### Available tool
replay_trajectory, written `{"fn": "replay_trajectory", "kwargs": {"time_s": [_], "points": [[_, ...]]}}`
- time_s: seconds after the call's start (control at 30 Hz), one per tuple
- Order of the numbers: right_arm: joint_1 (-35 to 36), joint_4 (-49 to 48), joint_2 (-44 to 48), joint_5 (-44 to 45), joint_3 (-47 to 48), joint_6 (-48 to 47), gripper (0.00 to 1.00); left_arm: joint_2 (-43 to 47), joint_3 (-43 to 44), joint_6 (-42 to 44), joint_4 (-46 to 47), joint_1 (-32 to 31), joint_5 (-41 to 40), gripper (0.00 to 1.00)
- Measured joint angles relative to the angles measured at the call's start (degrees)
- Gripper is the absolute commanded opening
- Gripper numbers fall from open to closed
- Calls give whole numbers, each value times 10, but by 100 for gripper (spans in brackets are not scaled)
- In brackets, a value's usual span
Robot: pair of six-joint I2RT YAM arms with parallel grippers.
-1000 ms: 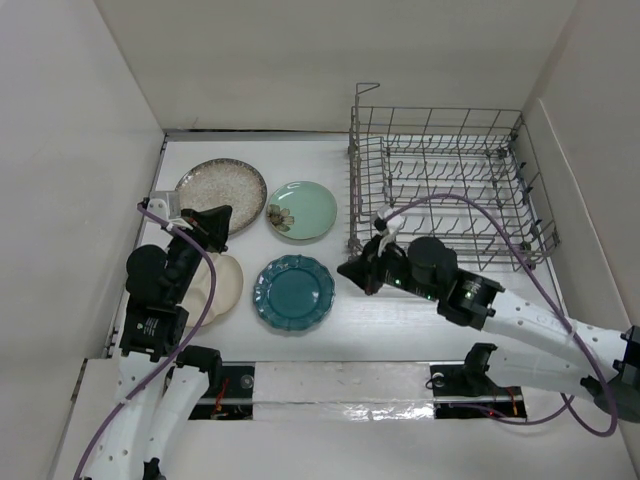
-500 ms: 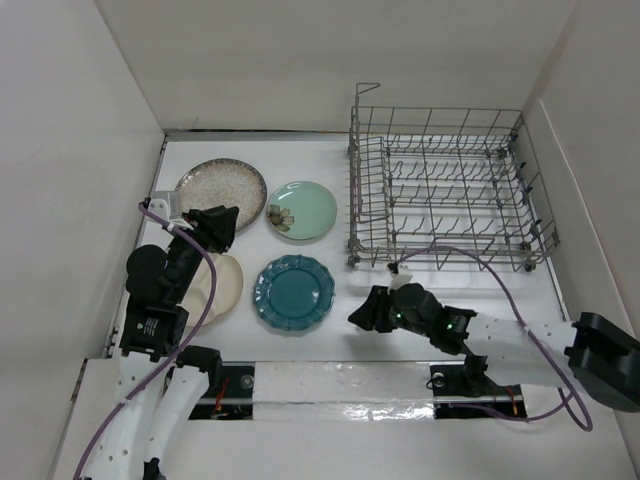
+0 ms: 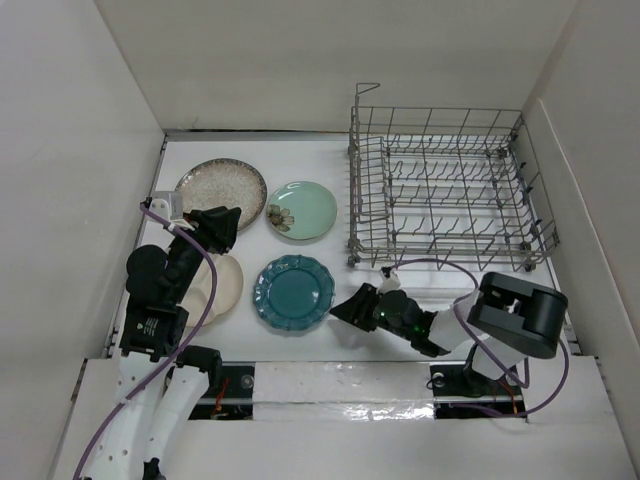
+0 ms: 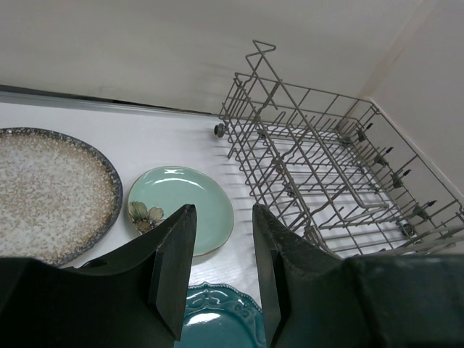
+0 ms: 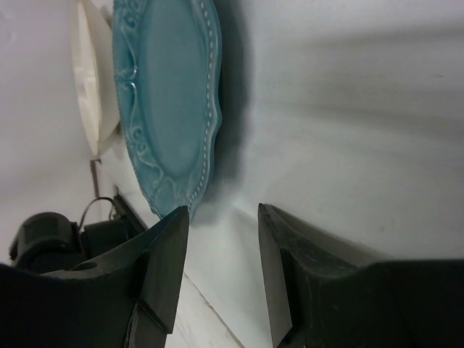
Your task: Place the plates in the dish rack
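The robot's right gripper will slide to the left in the top view, around the teal plate's rim (image 3: 330, 299) (image 5: 199, 187), because that stands clear of the table beside the gripper's open fingers.
Four plates lie on the white table: speckled beige (image 3: 221, 186) (image 4: 45, 192) at back left, pale mint with a flower (image 3: 302, 210) (image 4: 183, 208) beside it, dark teal scalloped (image 3: 293, 292) (image 4: 214, 324) (image 5: 170, 98) in front, and cream (image 3: 222, 284) (image 5: 93, 87) partly under my left arm. The grey wire dish rack (image 3: 445, 190) (image 4: 319, 170) stands at back right, with no plate in it. My left gripper (image 3: 222, 228) (image 4: 223, 221) hovers open above the left plates. My right gripper (image 3: 345, 308) (image 5: 223, 217) is open, low, just right of the teal plate's rim, holding nothing.
White walls close in the table on the left, back and right. The near table edge (image 3: 340, 368) carries a strip of tape. Purple cables (image 3: 200, 300) loop along both arms.
Both grippers have opened from shut. The right arm has folded back and down from beside the rack to the table next to the teal plate. The left arm has barely moved.
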State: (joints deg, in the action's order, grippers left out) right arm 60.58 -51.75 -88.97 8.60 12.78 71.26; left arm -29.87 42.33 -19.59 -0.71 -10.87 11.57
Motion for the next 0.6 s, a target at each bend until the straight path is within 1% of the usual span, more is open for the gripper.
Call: {"fn": "replay_trajectory", "kwargs": {"time_s": [0.13, 0.27, 0.5, 0.6], "points": [[0, -83, -63, 9, 5, 37, 47, 1, 0, 0, 0, 0, 0, 33], [0, -122, -107, 21, 21, 61, 45, 5, 0, 0, 0, 0, 0, 33], [1, -139, -152, 32, 56, 77, 42, 6, 0, 0, 0, 0, 0, 33], [2, -146, -169, 34, 70, 79, 36, 6, 0, 0, 0, 0, 0, 33]]}}
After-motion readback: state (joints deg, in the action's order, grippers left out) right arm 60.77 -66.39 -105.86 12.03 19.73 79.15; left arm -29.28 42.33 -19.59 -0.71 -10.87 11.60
